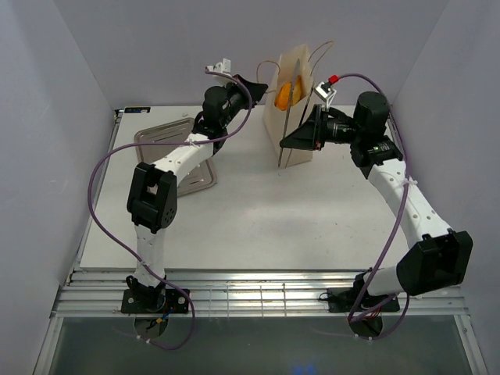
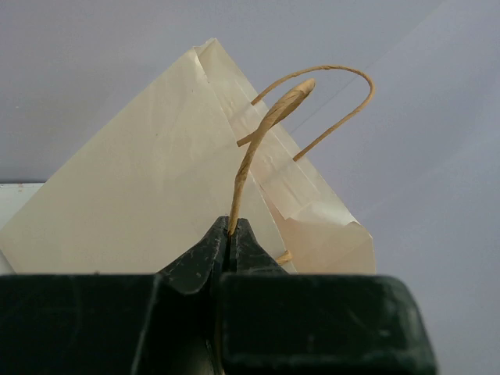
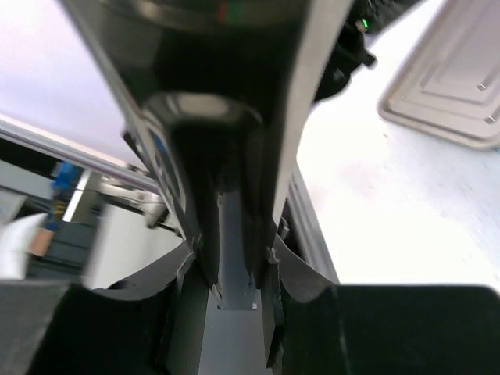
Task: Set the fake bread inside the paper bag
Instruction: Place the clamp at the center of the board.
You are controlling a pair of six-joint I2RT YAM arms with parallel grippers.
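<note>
My right gripper should pull the tongs back out of the bag and then lower them onto the table, because the bread is already inside the bag's opening.
The cream paper bag stands at the back of the table, mouth open and tipped toward the camera. My left gripper is shut on one cord handle of the bag and holds it up; its jaws pinch the cord. One golden-orange bread piece shows in the bag's mouth. My right gripper is beside the bag's front, shut on the silver tongs, which reach up into the mouth by the bread. The tongs fill the right wrist view between my jaws.
The steel tray lies at the back left, partly under the left arm, and shows in the right wrist view. Purple cables loop off both arms. Walls close in the back and both sides.
</note>
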